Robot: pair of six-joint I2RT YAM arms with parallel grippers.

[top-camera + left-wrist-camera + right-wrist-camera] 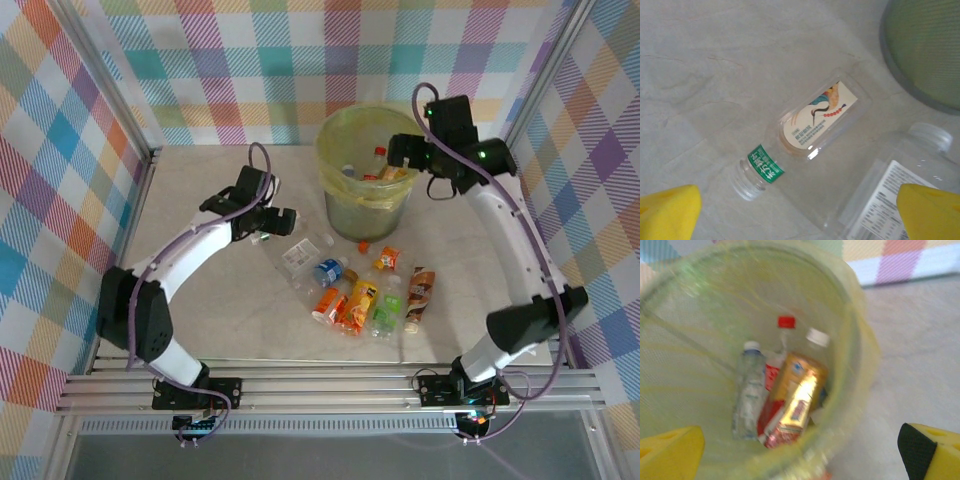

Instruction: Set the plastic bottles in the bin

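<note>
The clear square-sided bottle below lies at an angle to the yellow fingers, so my left gripper should go down and turn until they are on both sides of the bottle's labelled body.
My left gripper hangs open over a clear capless bottle with a green neck band and white label, lying flat between its yellow fingers. A second clear bottle lies beside it. The olive bin with its yellowish bag stands at the back centre. My right gripper hovers open above the bin's rim, holding nothing. Inside the bin lie a gold-labelled bottle, a clear bottle and a red-capped one. Several more bottles lie in a cluster in front of the bin.
Checked walls and metal frame posts close in the table on three sides. The bin's wall stands close to the upper right of the left gripper. Bare table lies to the left and along the near edge.
</note>
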